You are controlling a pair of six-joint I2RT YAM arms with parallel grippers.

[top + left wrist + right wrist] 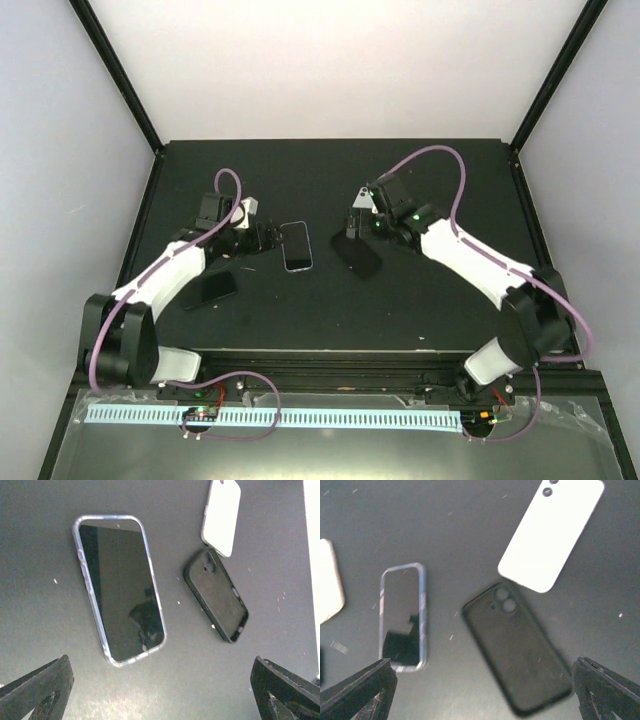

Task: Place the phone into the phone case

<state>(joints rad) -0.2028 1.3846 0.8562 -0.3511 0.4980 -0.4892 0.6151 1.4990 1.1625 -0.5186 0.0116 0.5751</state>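
Observation:
I will move my right gripper outward, turn it in line and lower it around the slab's near end [534,564], since the white slab slants beyond the black case.
A phone with a dark screen and a clear bluish rim [296,246] lies face up mid-table; it also shows in the left wrist view [120,587] and the right wrist view [403,617]. An empty black phone case [356,254] lies to its right, hollow side up with its camera cutouts showing [216,595] [517,645]. My left gripper [262,238] [160,680] is open and empty just left of the phone. My right gripper [358,225] [482,680] is open and empty above the black case.
A white phone-shaped slab with two camera holes [552,530] [221,515] lies just beyond the black case, mostly hidden under the right gripper in the top view. A second black slab [210,290] lies under the left arm. A white object [327,580] sits by the left gripper.

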